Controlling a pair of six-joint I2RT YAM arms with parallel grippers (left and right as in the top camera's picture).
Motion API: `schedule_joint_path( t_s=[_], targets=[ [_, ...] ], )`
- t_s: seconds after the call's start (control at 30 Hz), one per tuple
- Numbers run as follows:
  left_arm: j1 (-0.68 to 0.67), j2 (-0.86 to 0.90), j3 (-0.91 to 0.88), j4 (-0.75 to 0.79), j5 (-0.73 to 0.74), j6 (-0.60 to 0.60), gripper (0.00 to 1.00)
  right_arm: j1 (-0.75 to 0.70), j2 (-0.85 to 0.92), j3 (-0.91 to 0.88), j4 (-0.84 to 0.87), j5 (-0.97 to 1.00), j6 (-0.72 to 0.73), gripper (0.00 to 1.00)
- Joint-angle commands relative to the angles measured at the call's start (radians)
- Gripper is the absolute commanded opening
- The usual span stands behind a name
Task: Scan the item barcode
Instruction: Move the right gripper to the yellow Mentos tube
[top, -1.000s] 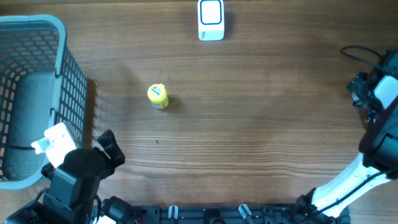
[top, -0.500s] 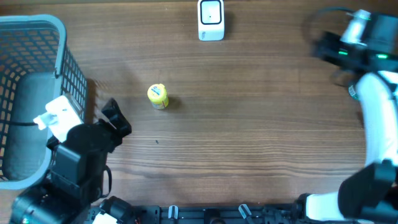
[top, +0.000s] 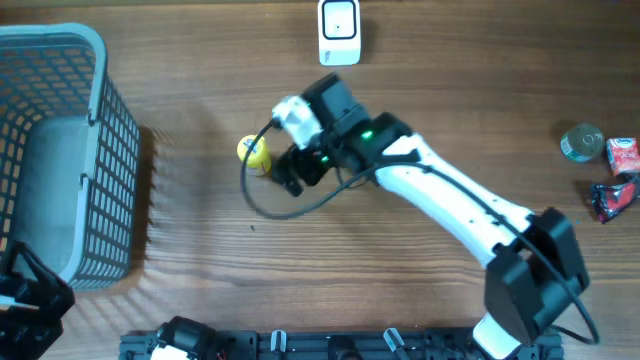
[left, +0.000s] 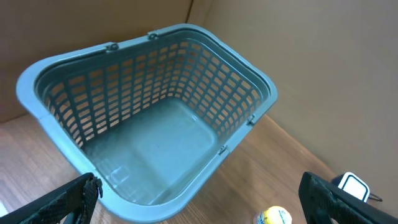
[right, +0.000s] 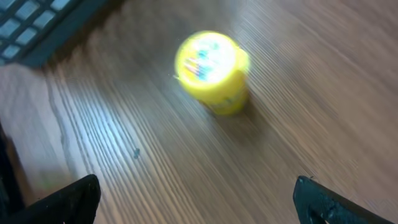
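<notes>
Next, my right gripper will shift left in the overhead view and lower its open fingers around the yellow tub (top: 253, 152) (right: 211, 67), because the tub stands below and to that side.
The item, a small yellow tub (top: 253, 152), stands upright on the wooden table left of centre. It shows blurred in the right wrist view, yellow tub (right: 211, 67), and at the bottom edge of the left wrist view, yellow tub (left: 275, 216). My right gripper (top: 292, 172) hangs just right of it, open, and the tub lies ahead of the fingers, not between them; in its own view the right gripper (right: 196, 205) holds nothing. The white scanner (top: 340, 32) sits at the back centre. Open and empty, my left gripper (left: 199, 202) looks down at the basket.
A blue-grey mesh basket (top: 95, 60) fills the left side and is empty inside. At the far right lie a can (top: 582, 142) and red packets (top: 612, 196). The left arm (top: 25, 300) sits in the front-left corner.
My right arm swung from the far right across the table to the yellow tub, its jaws widening. The left arm drew back into the front-left corner. The tub has not moved.
</notes>
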Motion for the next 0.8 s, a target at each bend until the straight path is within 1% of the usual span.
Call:
schedule_joint_path(
  t_s=[0.0, 0.1, 0.27, 0.37, 0.53, 0.67, 0.77],
  targets=[
    [0.008, -0.005, 0.006, 0.000, 0.006, -0.017, 1.00, 0.071, 0.030, 0.000, 0.086, 0.088, -0.137, 1.00],
    [0.008, -0.005, 0.006, 0.000, 0.021, -0.017, 1.00, 0.108, 0.085, 0.000, 0.208, 0.101, -0.171, 1.00],
    [0.008, -0.005, 0.006, 0.000, 0.033, -0.017, 1.00, 0.114, 0.222, 0.000, 0.382, 0.240, -0.225, 1.00],
    [0.008, -0.005, 0.006, 0.000, 0.033, -0.017, 1.00, 0.114, 0.262, 0.000, 0.463, 0.299, -0.247, 1.00],
    [0.008, -0.005, 0.003, 0.000, 0.054, -0.017, 1.00, 0.108, 0.270, 0.000, 0.523, 0.301, -0.222, 1.00],
    [0.008, -0.005, 0.003, 0.000, 0.054, -0.017, 1.00, 0.094, 0.313, 0.000, 0.539, 0.256, -0.192, 1.00],
    [0.008, -0.005, 0.003, 0.000, 0.054, -0.016, 1.00, 0.094, 0.342, 0.000, 0.540, 0.222, -0.187, 0.94]
  ],
)
